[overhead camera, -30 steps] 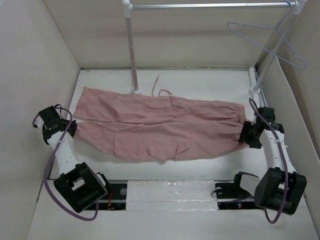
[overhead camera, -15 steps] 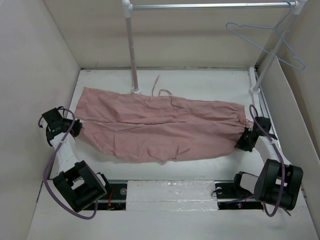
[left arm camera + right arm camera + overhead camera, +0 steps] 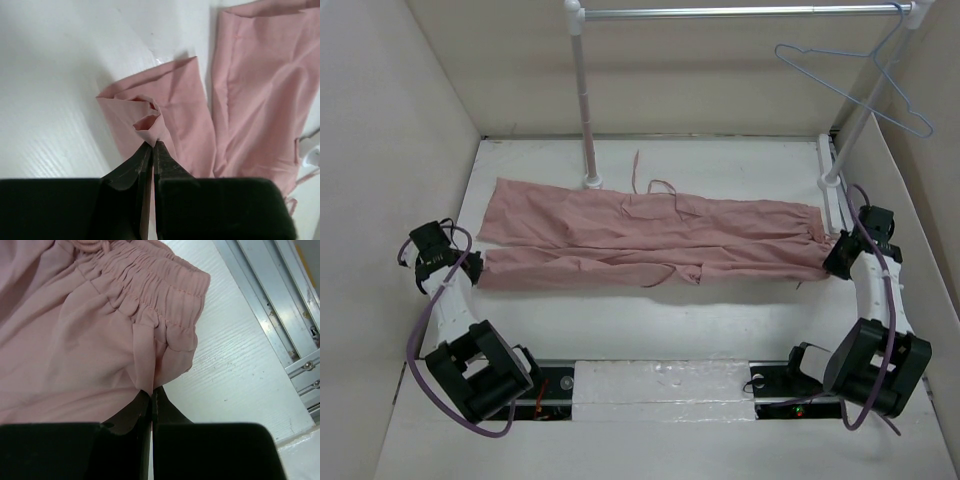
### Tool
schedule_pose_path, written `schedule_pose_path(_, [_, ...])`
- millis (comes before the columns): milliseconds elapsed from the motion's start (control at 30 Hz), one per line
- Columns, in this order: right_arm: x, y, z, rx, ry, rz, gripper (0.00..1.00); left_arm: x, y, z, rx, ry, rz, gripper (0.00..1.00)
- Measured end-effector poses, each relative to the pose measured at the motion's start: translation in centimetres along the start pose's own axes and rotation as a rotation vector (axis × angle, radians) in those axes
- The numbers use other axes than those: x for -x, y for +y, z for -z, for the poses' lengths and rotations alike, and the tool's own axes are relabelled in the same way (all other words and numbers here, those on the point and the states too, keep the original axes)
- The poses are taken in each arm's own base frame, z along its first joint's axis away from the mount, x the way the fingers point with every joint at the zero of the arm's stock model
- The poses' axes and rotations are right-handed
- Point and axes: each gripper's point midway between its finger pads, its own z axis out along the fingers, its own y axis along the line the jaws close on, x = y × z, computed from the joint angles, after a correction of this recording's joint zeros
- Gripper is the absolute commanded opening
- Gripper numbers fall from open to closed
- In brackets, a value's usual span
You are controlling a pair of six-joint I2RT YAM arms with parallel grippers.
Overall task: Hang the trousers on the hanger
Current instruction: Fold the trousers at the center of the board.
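The nearer leg lies beside the farther one, so the robot's right gripper should carry the pinched near corner of the waist outward over the waist's far corner [image 3: 814,211] and let go of it there.
The dusty-pink trousers [image 3: 650,238] lie stretched flat across the table, waist at the right, leg ends at the left. My left gripper [image 3: 470,268] is shut on the hem of the nearer leg [image 3: 150,120], with the cloth pinched between its black fingertips [image 3: 167,160]. My right gripper [image 3: 832,262] is shut on the gathered elastic waist [image 3: 165,300] at its near corner. The pale blue wire hanger [image 3: 860,75] hangs by its hook from the rail at the top right, well above and behind my right gripper.
A white and metal rail [image 3: 740,12] runs across the top on two white posts [image 3: 584,100], one standing just behind the trousers. The other post [image 3: 850,130] slants down to the back right corner. Beige walls close both sides. A metal track [image 3: 280,295] runs beside the waist.
My right gripper closed on the waistband and pulled right and back. The left moved slightly down. The trousers went from a loose, wide spread to a taut, narrower strip.
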Motion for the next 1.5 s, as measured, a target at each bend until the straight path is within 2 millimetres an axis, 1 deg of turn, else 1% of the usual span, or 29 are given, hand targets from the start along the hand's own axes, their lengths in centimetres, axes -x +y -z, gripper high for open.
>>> schedule_pose_path(133, [-1.0,0.0,-0.2,0.016,0.028,0.037,0.00,0.2,1.0,0.1,0.057,-0.010,-0.010,0.00])
schedule_pose_path(200, [-1.6,-0.1,0.0,0.021,0.043,0.059,0.00,0.8,0.7,0.3,0.068,-0.018,-0.010,0.00])
schedule_pose_path(300, [-1.4,0.3,0.5,0.030,0.057,0.092,0.00,1.6,-0.3,0.5,0.064,-0.027,-0.008,0.00])
schedule_pose_path(367, [-0.1,1.1,1.0,0.047,0.048,0.120,0.00,2.2,-1.3,0.6,0.049,-0.036,-0.005,0.00])
schedule_pose_path(467, [3.9,3.4,2.0,0.087,-0.027,0.153,0.00,2.8,-3.5,1.2,0.013,-0.061,-0.014,0.00])
schedule_pose_path(567, [7.4,5.2,3.0,0.119,-0.101,0.167,0.00,4.0,-6.7,2.5,-0.061,-0.116,-0.023,0.00])
schedule_pose_path(633, [9.4,6.2,3.3,0.137,-0.147,0.168,0.00,4.9,-8.9,3.3,-0.113,-0.145,-0.026,0.00])
schedule_pose_path(667, [10.2,6.7,3.2,0.148,-0.160,0.170,0.00,5.4,-9.9,3.5,-0.134,-0.157,-0.024,0.00])
schedule_pose_path(733, [11.4,7.8,2.7,0.170,-0.165,0.176,0.00,6.4,-12.0,3.4,-0.172,-0.178,-0.020,0.00])
schedule_pose_path(767, [11.9,8.4,2.2,0.180,-0.162,0.181,0.00,6.4,-12.7,2.9,-0.171,-0.169,-0.028,0.00])
schedule_pose_path(833, [12.6,9.4,0.9,0.194,-0.136,0.190,0.00,6.3,-13.7,1.3,-0.150,-0.153,-0.048,0.00])
schedule_pose_path(933, [14.2,11.3,-2.3,0.214,-0.094,0.204,0.00,5.8,-15.6,-2.1,-0.109,-0.109,-0.091,0.00])
schedule_pose_path(1033, [14.3,12.6,-5.6,0.224,-0.039,0.217,0.00,5.3,-17.3,-6.2,-0.065,-0.062,-0.136,0.00])
schedule_pose_path(1133, [13.9,13.0,-7.9,0.222,0.005,0.223,0.01,4.5,-18.8,-9.3,-0.042,-0.027,-0.181,0.00])
schedule_pose_path(1167, [14.0,13.1,-8.4,0.222,0.012,0.224,0.04,4.3,-19.4,-10.0,-0.039,-0.020,-0.196,0.00])
schedule_pose_path(1233, [14.4,13.5,-9.3,0.224,0.017,0.226,0.04,4.1,-21.1,-11.3,-0.046,-0.013,-0.222,0.00])
schedule_pose_path(1367, [14.5,13.7,-10.2,0.224,0.021,0.227,0.04,4.0,-24.7,-12.9,-0.090,-0.019,-0.266,0.00])
schedule_pose_path(1400, [14.5,13.8,-10.2,0.225,0.020,0.226,0.08,3.8,-25.4,-13.2,-0.101,-0.022,-0.277,0.00])
schedule_pose_path(1433, [14.6,13.8,-10.3,0.225,0.017,0.227,0.15,3.7,-25.8,-13.3,-0.109,-0.024,-0.286,0.00])
schedule_pose_path(1467, [14.7,13.8,-10.3,0.225,0.011,0.227,0.38,3.6,-26.0,-13.4,-0.113,-0.026,-0.294,0.04])
schedule_pose_path(1500, [15.0,13.8,-10.4,0.222,0.001,0.227,0.51,3.5,-26.1,-13.3,-0.115,-0.026,-0.302,0.05])
